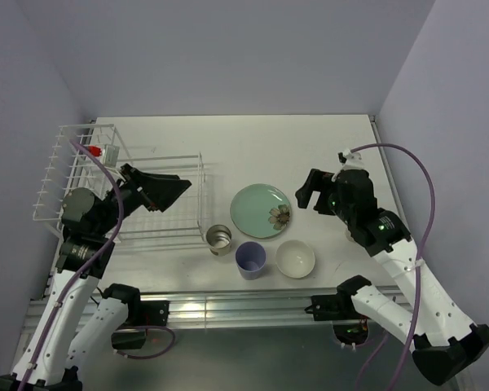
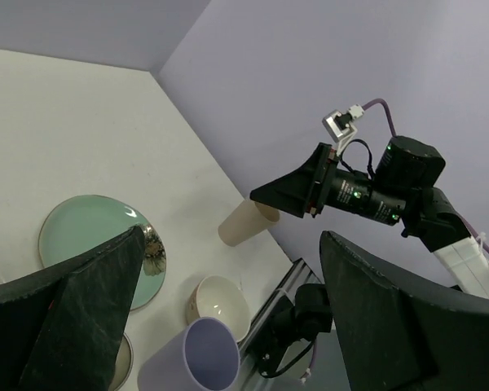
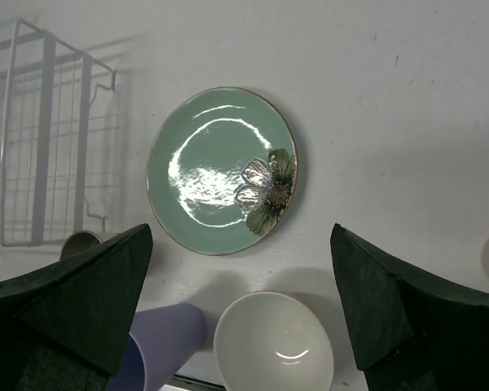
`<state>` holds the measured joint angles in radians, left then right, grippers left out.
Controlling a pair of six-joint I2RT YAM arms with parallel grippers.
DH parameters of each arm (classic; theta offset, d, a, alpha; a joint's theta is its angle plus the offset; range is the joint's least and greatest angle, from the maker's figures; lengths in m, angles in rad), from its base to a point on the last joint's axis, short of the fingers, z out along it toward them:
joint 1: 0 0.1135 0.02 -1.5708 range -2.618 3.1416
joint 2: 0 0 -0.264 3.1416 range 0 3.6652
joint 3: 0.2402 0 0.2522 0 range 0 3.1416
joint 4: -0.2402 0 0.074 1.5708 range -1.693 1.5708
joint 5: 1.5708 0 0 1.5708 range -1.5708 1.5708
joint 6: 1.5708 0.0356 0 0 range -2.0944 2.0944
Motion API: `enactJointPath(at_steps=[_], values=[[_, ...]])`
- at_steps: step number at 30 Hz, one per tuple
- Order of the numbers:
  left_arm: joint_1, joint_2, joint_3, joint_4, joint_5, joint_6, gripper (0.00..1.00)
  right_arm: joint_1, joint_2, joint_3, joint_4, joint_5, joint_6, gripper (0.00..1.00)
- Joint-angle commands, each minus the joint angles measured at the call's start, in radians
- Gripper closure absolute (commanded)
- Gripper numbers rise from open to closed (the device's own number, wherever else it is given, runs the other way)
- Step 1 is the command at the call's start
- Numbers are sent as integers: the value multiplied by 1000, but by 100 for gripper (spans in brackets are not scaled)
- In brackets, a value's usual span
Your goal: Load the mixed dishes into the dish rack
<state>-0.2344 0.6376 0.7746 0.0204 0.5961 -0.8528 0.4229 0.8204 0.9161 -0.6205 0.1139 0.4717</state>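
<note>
My right gripper moves back and down next to straddle the cream bowl's rim opposite the lavender cup, since bare table beside that rim leaves finger room.
The white wire dish rack (image 1: 106,175) stands at the left and holds no dishes. The pale green flower plate (image 1: 261,210) lies mid-table, with the steel cup (image 1: 218,239), lavender cup (image 1: 250,259) and cream bowl (image 1: 295,258) in a row in front of it. The beige tumbler (image 2: 248,221) stands upright near the right arm; the top view mostly hides it. My left gripper (image 1: 179,194) is open and empty above the rack's right part. My right gripper (image 1: 308,189) is open and empty, hovering just right of the plate (image 3: 220,169) and behind the bowl (image 3: 273,342).
An aluminium rail (image 1: 228,305) runs along the table's near edge. Purple-grey walls close the back and the right side. The small red and white object (image 1: 98,151) above the rack's far left corner is part of my left arm's wrist camera.
</note>
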Motion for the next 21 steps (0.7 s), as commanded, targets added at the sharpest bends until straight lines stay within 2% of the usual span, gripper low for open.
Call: enactJointPath(at_steps=[1, 6, 10, 11, 12, 15, 18, 19, 21], values=[[-3, 20, 23, -17, -24, 32, 5, 4, -58, -29, -63, 47, 51, 3], [-3, 33, 43, -140, -84, 64, 7, 5, -133, -78, -194, 83, 146, 4], [-3, 40, 49, -183, -116, 81, 7, 10, -145, -92, -278, 6, 260, 5], [-3, 40, 51, -188, -119, 81, 7, 8, -144, -115, -285, -52, 280, 5], [-3, 42, 51, -191, -119, 81, 7, 10, -141, -129, -292, -77, 315, 10], [-3, 42, 43, -194, -116, 77, 7, 14, -159, -218, -295, -109, 416, 15], [-3, 43, 34, -189, -108, 67, 8, 24, -182, -270, -349, -79, 487, 18], [-3, 46, 35, -197, -99, 67, 8, 31, -193, -261, -413, -10, 527, 18], [-3, 48, 37, -203, -98, 67, 8, 33, -198, -257, -421, 1, 530, 18]])
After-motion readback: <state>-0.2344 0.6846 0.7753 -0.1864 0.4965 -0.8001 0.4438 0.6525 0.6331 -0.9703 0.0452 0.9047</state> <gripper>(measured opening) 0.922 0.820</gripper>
